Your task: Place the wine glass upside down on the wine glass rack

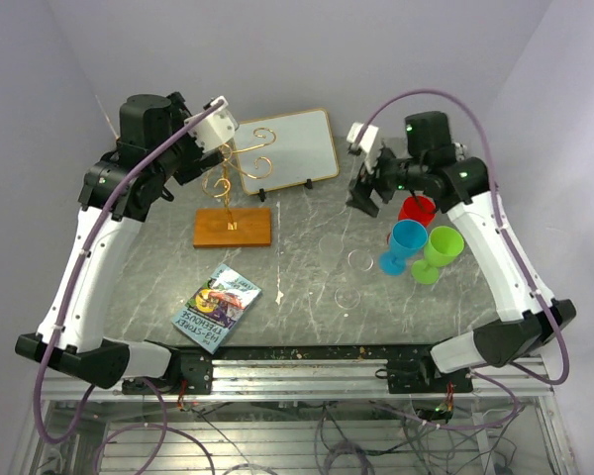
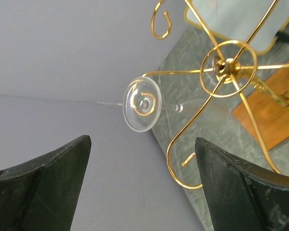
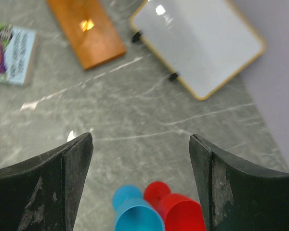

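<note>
My open right gripper should move down and to the left in the top view, onto the nearest wine glass's rim, because clear wine glasses still stand in the middle of the table off the rack (image 2: 226, 67).
A clear wine glass hangs upside down on the wine glass rack, its round foot (image 2: 141, 104) caught in a curled gold arm and its stem running right toward the faint bowl. The rack (image 2: 226, 67) is gold wire on an orange-brown wooden base (image 1: 234, 227). My left gripper (image 2: 142, 139) is open and empty, held high just short of the glass's foot and not touching it; in the top view it (image 1: 206, 158) is beside the rack's arms (image 1: 240, 163). My right gripper (image 3: 140, 136) is open and empty above the coloured goblets.
Red (image 1: 416, 211), blue (image 1: 406, 244) and green (image 1: 440, 250) goblets stand at the right. Two clear glasses (image 1: 359, 260) (image 1: 346, 297) show faintly mid-table. A white framed board (image 1: 287, 148) leans behind the rack. A book (image 1: 216, 307) lies front left.
</note>
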`<state>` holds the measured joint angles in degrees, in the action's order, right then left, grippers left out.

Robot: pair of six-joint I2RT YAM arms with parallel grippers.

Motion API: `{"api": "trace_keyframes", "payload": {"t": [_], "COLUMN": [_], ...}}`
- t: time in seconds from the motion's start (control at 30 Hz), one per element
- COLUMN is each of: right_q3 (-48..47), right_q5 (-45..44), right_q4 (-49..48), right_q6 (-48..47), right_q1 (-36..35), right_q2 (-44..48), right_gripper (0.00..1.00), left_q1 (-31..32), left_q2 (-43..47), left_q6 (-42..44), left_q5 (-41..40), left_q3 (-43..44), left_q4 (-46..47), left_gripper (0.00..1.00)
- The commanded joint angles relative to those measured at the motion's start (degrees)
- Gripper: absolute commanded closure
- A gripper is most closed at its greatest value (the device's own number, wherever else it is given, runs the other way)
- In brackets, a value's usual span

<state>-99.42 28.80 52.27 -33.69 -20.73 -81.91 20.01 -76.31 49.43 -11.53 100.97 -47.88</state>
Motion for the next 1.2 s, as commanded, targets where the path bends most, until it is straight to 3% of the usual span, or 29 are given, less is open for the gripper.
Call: {"api": "trace_keyframes", "payload": {"t": [0.0, 0.33, 0.73, 1.17], "right_q3": [2.6, 4.1, 4.4, 2.5], "right_q5": [-2.6, -5.4, -9.5, -9.3], "right_q4": [7.5, 12.8, 13.6, 14.4], "right_q6": [-5.7, -5.7, -5.0, -5.8], "right_q1": [-4.4, -12.2, -16.3, -18.0], "right_q2": [-2.4, -8.0, -12.0, -14.6], "right_gripper": [0.22, 0.33, 0.50, 0.88], "left_q1": [-1.1, -4.0, -4.4, -4.4], "left_q2": [1.4, 2.6, 3.4, 4.0], "left_q6": [-6.1, -8.7, -8.0, -6.4], "left_q5": [7.8, 5.5, 5.1, 5.1], "left_q3": [3.7, 3.2, 2.2, 1.4], "left_q4": [-1.5, 2.8, 2.9, 1.7], "left_gripper": [0.01, 0.01, 0.01, 0.00]}}
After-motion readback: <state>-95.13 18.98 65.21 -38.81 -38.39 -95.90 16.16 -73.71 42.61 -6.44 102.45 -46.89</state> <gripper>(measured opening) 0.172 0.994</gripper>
